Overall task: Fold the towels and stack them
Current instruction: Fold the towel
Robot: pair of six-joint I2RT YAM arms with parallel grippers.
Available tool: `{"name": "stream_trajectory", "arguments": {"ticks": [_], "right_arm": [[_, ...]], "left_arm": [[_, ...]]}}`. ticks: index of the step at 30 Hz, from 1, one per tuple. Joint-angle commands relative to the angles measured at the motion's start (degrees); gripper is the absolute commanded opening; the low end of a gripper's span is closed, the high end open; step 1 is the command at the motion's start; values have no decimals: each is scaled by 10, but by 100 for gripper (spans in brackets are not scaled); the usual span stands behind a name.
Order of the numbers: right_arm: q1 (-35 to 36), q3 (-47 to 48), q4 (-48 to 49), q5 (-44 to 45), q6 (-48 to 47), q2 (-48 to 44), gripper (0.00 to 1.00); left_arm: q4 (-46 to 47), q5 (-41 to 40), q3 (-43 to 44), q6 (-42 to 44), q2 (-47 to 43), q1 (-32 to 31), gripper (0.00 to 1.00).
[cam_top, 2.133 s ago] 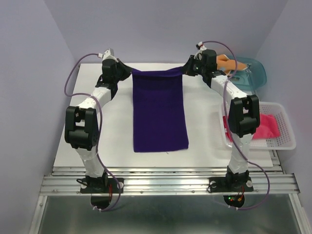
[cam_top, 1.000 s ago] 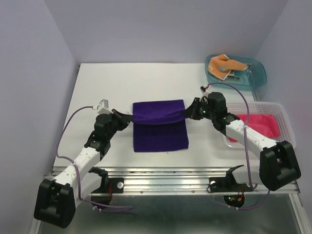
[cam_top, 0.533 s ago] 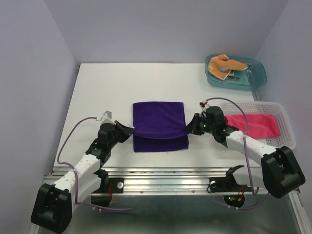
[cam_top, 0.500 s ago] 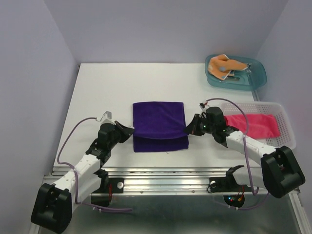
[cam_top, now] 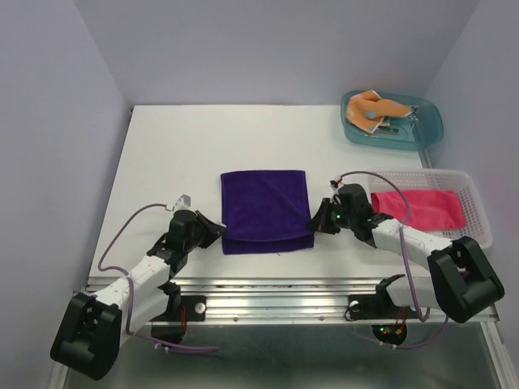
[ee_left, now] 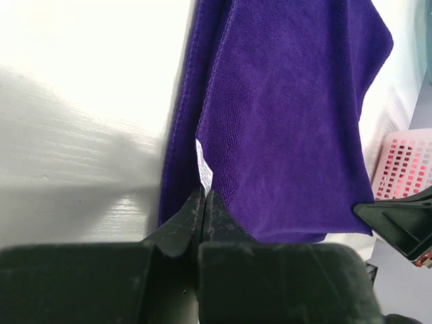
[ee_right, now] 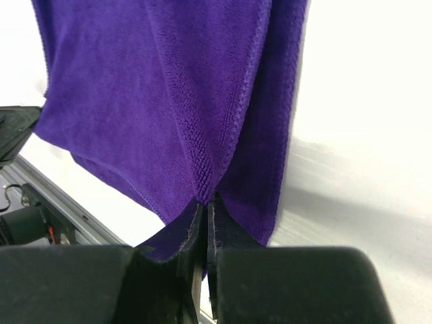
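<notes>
The top layer's held edge stops short of the bottom layer's edge, so next I will move my right gripper back and down onto the purple towel's bottom layer's basket-side near corner [cam_top: 310, 245] [ee_right: 263, 233] and let go.
The dark purple towel [cam_top: 265, 207] lies folded in half on the white table, its top layer brought toward the near edge. My left gripper [cam_top: 217, 231] is shut on the top layer's near left corner [ee_left: 204, 191], beside its white label. My right gripper [cam_top: 315, 221] is shut on the near right corner [ee_right: 204, 198]. The pink-red towel [cam_top: 422, 207] lies in the white basket [cam_top: 474, 212] at the right. The orange dotted towel [cam_top: 369, 109] lies crumpled in the teal tray [cam_top: 434, 123] at the back right.
The metal rail [cam_top: 276, 290] runs along the table's near edge, just in front of both grippers. The white basket shows at the right edge of the left wrist view [ee_left: 398, 162]. Lavender walls close in the left, back and right sides.
Both grippers have carried the purple towel's far edge from the back of the table toward the near edge, folding it in half, and have sunk low over the table.
</notes>
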Motion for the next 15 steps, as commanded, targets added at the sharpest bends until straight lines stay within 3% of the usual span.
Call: {"name": "stream_trajectory", "arguments": {"ticks": [1, 15], "right_arm": [[14, 5, -39, 19, -4, -4, 2], [26, -18, -9, 18, 23, 16, 10]], "left_arm": [[7, 7, -2, -9, 0, -10, 0], [-53, -22, 20, -42, -19, -42, 0]]}}
